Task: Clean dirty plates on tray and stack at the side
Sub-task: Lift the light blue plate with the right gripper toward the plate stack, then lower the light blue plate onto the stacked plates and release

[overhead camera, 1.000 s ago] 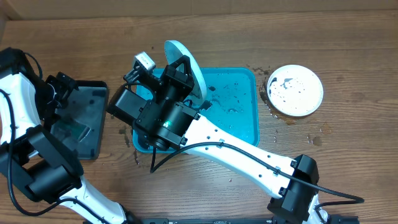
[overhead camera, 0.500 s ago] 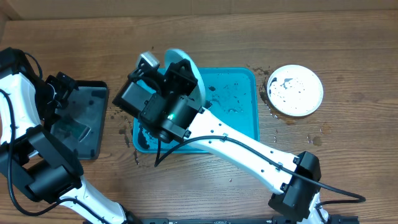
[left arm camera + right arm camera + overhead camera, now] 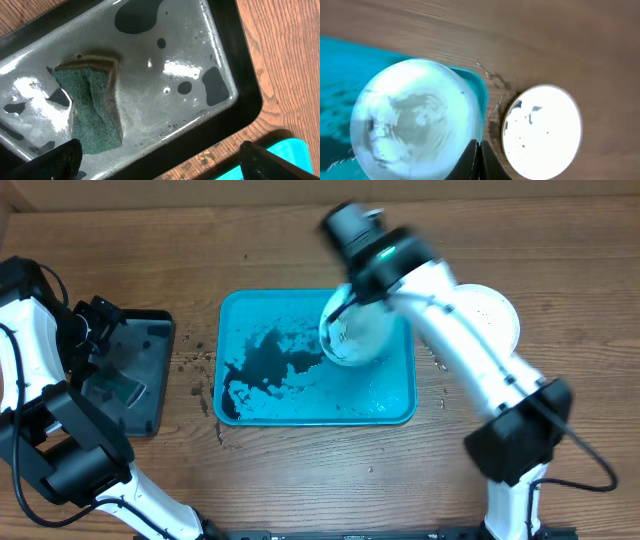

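The pale mint plate (image 3: 357, 335) is still lying in the tray's end by the white plate, and my right gripper is shut with nothing in it. Next my right gripper will open, go to the mint plate's rim and close on it.
The turquoise tray (image 3: 300, 408) lies mid-table with a dark wet smear on its left half. My right gripper (image 3: 348, 298) is shut with nothing in it, and the pale mint plate (image 3: 357, 335) lies in the tray's right part. In the right wrist view the shut fingers (image 3: 479, 160) show in front of the mint plate (image 3: 415, 117)'s edge, and the tray (image 3: 340, 75) lies beneath the plate. The white plate (image 3: 497, 320) with black specks lies on the table right of the tray; it also shows in the right wrist view (image 3: 542, 132). The yellow-green plate is out of view. My left gripper (image 3: 95, 320) is open and empty.
A black tray (image 3: 140, 375) stands left of the turquoise tray. In the left wrist view its wet floor (image 3: 165, 65) holds a green sponge (image 3: 92, 112), and my open fingers (image 3: 160, 165) hover over its near rim. Dark specks lie on the wood round the trays.
My right arm has swung to the right and come lower, carrying nothing, while the mint plate lies in the tray's right part. The dark smear on the tray is now uncovered. The left arm has not moved.
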Available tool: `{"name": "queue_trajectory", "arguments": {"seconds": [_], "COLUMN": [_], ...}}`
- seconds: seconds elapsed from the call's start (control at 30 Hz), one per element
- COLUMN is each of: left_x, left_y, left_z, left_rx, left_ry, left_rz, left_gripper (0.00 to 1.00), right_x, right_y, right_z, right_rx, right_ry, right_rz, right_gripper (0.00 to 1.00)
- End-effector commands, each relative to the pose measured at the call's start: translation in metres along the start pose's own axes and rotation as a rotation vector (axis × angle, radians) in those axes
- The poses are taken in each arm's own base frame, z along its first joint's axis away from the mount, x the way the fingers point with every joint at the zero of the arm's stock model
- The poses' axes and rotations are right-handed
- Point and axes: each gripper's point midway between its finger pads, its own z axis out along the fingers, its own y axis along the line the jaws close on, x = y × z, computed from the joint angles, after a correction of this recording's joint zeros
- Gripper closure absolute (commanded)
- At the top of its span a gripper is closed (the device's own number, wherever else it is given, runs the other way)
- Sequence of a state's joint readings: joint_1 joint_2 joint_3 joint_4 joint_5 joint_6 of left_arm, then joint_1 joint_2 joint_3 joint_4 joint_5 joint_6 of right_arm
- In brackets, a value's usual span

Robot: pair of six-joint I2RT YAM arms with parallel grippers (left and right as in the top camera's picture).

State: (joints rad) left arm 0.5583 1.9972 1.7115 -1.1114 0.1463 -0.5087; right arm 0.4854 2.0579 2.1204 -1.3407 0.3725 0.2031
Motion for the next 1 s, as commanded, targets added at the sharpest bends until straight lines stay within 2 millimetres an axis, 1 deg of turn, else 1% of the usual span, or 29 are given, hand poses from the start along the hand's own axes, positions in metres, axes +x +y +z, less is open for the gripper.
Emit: {"name": "queue_trajectory", "arguments": {"seconds": [0.0, 0.03, 0.07, 0.1, 0.13, 0.17, 0.2, 0.23, 0.27, 0.3, 0.33, 0.37, 0.4, 0.47, 0.5, 0.53, 0.6, 0.63, 0.7, 0.77, 0.8, 0.87, 0.97], "left_x": [-0.004, -0.004, -0.005, -0.005, -0.004, -0.004, -0.005, -0.004, -0.005, -0.004, -0.004, -0.004, -0.004, -0.004, -0.004, -0.004, -0.005, -0.004, -0.005, -0.004, -0.004, -0.005, -0.004], "left_y": [-0.003, -0.003, -0.003, -0.003, -0.003, -0.003, -0.003, -0.003, -0.003, -0.003, -0.003, -0.003, -0.003, -0.003, -0.003, -0.003, -0.003, -0.003, -0.003, -0.003, -0.003, -0.003, -0.003], "left_z": [-0.005, -0.005, -0.005, -0.005, -0.005, -0.005, -0.005, -0.005, -0.005, -0.005, -0.005, -0.005, -0.005, -0.005, -0.005, -0.005, -0.005, -0.005, -0.005, -0.005, -0.005, -0.005, -0.005], "left_rx": [0.014, 0.014, 0.014, 0.014, 0.014, 0.015, 0.015, 0.015, 0.014, 0.015, 0.015, 0.015, 0.014, 0.014, 0.014, 0.015, 0.014, 0.015, 0.014, 0.015, 0.015, 0.014, 0.015], "left_ry": [-0.012, -0.012, -0.012, -0.012, -0.012, -0.012, -0.012, -0.012, -0.012, -0.012, -0.012, -0.012, -0.012, -0.012, -0.012, -0.012, -0.012, -0.012, -0.012, -0.012, -0.012, -0.013, -0.012], "left_rz": [0.014, 0.014, 0.013, 0.013, 0.014, 0.014, 0.014, 0.014, 0.013, 0.014, 0.014, 0.014, 0.014, 0.014, 0.014, 0.014, 0.013, 0.014, 0.013, 0.014, 0.014, 0.013, 0.014], "left_gripper": [0.0, 0.0, 0.0, 0.0, 0.0, 0.0, 0.0, 0.0, 0.0, 0.0, 0.0, 0.0, 0.0, 0.0, 0.0, 0.0, 0.0, 0.0, 0.0, 0.0, 0.0, 0.0, 0.0], "right_x": [-0.007, -0.006, -0.002, 0.0, 0.008, 0.01, 0.013, 0.013, 0.014, 0.016, 0.019, 0.022, 0.027, 0.033, 0.037, 0.043, 0.053, 0.059, 0.065, 0.069, 0.071, 0.071, 0.07], "right_y": [-0.052, -0.068, -0.095, -0.106, -0.133, -0.138, -0.144, -0.143, -0.138, -0.131, -0.126, -0.119, -0.107, -0.087, -0.073, -0.059, -0.043, -0.03, -0.005, 0.001, -0.002, -0.005, -0.005], "right_z": [0.002, 0.006, 0.012, 0.014, 0.017, 0.017, 0.015, 0.013, 0.01, 0.01, 0.012, 0.016, 0.022, 0.034, 0.044, 0.055, 0.077, 0.088, 0.097, 0.103, 0.108, 0.112, 0.114], "right_rx": [-0.25, -0.261, -0.278, -0.288, -0.358, -0.381, -0.46, -0.523, -0.598, -0.654, -0.665, -0.67, -0.672, -0.667, -0.653, -0.625, -0.538, -0.502, -0.505, -0.453, -0.38, -0.301, -0.262], "right_ry": [0.068, 0.08, 0.103, 0.113, 0.145, 0.155, 0.165, 0.165, 0.16, 0.162, 0.176, 0.193, 0.214, 0.236, 0.245, 0.251, 0.262, 0.267, 0.259, 0.256, 0.254, 0.236, 0.218], "right_rz": [0.259, 0.302, 0.374, 0.404, 0.492, 0.515, 0.54, 0.531, 0.508, 0.478, 0.468, 0.458, 0.439, 0.397, 0.36, 0.323, 0.291, 0.288, 0.255, 0.265, 0.288, 0.291, 0.274], "right_gripper": [0.96, 0.96, 0.96, 0.96, 0.96, 0.96, 0.96, 0.96, 0.96, 0.91, 0.84, 0.76, 0.72, 0.68, 0.65, 0.63, 0.64, 0.64, 0.64, 0.64, 0.64, 0.64, 0.63]}}
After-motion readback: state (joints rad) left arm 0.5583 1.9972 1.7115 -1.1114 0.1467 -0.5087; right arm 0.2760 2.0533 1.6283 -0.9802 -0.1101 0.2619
